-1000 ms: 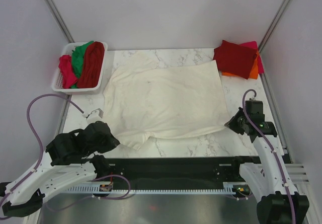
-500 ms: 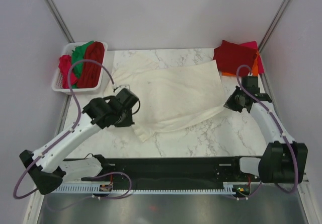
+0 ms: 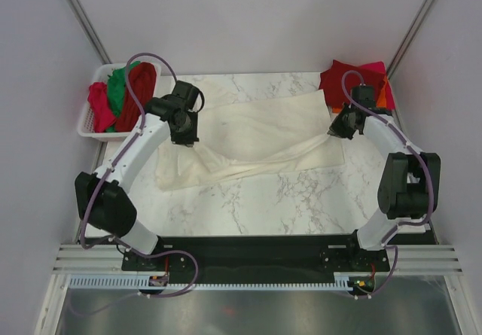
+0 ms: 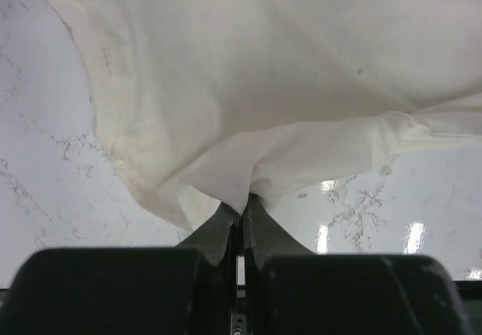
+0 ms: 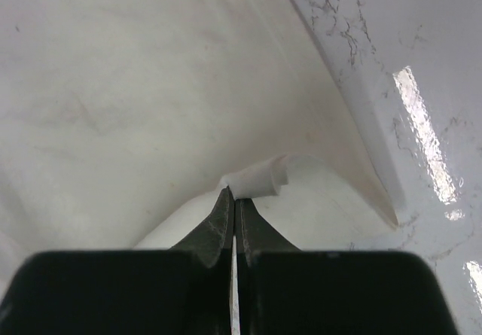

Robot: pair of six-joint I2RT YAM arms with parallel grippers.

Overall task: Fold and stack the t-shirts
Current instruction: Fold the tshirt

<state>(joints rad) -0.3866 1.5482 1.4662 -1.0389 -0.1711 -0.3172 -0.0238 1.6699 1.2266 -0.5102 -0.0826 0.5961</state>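
Observation:
I will next move my left gripper outward and down onto the shirt's flat part (image 3: 210,128) (image 4: 199,113) and let go of the shirt's edge, because that flat part is below and outward of the gripper.
A cream t-shirt (image 3: 256,135) lies across the marble table, its near half lifted and carried toward the far side. My left gripper (image 3: 186,135) is shut on the shirt's left edge; the pinched cloth (image 4: 226,177) shows in the left wrist view above the gripper (image 4: 242,198). My right gripper (image 3: 337,130) is shut on the shirt's right edge; the cloth fold (image 5: 260,177) sits at the tip of the gripper (image 5: 233,193). A stack of folded red, pink and orange shirts (image 3: 355,86) lies at the back right corner.
A white basket (image 3: 90,126) at the back left holds crumpled red, green and pink shirts (image 3: 124,94). Bare marble table (image 3: 286,199) stretches between the shirt and the black rail at the near edge. Grey walls and metal posts bound the cell.
Both grippers have taken the shirt's near edge and carried it away from the near side toward the far side, so the shirt is now folding over itself. Both arms are stretched far out.

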